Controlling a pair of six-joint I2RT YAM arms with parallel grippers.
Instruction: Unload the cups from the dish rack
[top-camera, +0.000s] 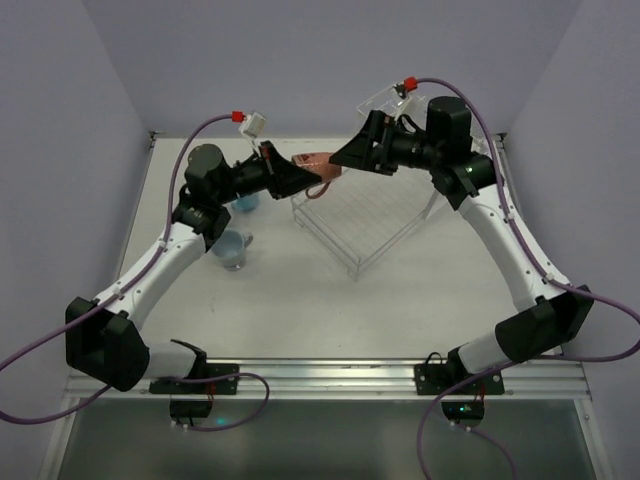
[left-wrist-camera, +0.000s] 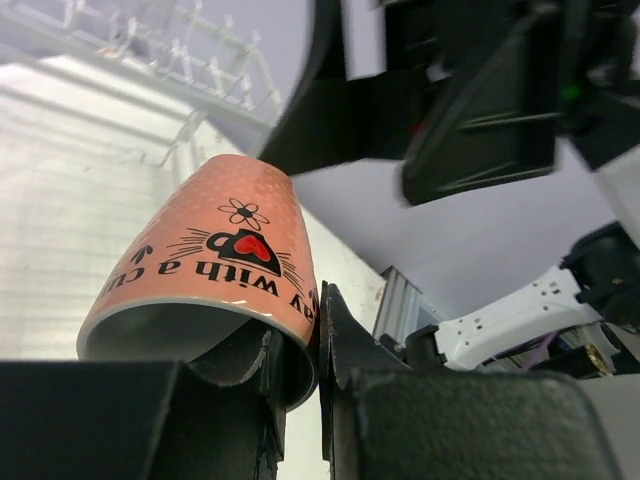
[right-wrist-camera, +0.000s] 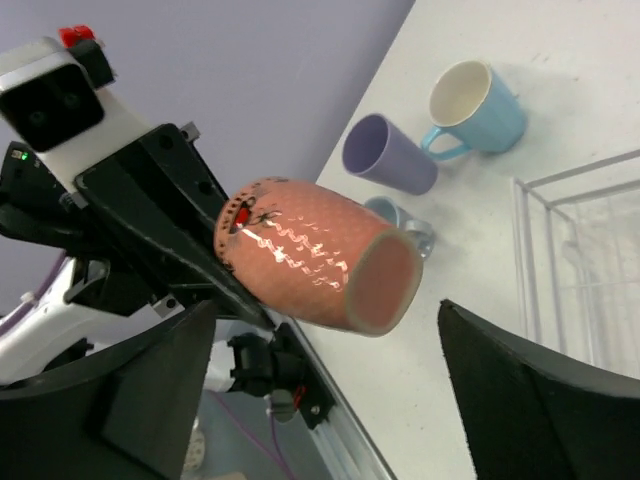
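Observation:
The left gripper will next lower back to the empty tabletop (top-camera: 266, 282) beside the grey-blue cup, below and back from it, with its fingers tilting down, and release the salmon-pink cup there.
My left gripper (left-wrist-camera: 318, 330) is shut on the rim of the salmon-pink cup (left-wrist-camera: 215, 255), one finger inside and one outside. It holds the cup in the air on its side, at the dish rack's (top-camera: 365, 215) back left corner. The cup also shows in the top view (top-camera: 318, 165) and the right wrist view (right-wrist-camera: 300, 250). My right gripper (right-wrist-camera: 328, 305) is open, its fingers wide on either side of the cup's base and not touching it. The lavender cup (right-wrist-camera: 385, 155), the light blue cup (right-wrist-camera: 480, 105) and the grey-blue cup (right-wrist-camera: 405, 222) stand on the table left of the rack.
In the top view two cups (top-camera: 232, 250) (top-camera: 245, 200) stand beside the left forearm. The clear rack (right-wrist-camera: 580, 250) holds no cups that I can see. Purple walls close the table at the back and sides. A metal rail (top-camera: 330, 375) runs along the near edge.

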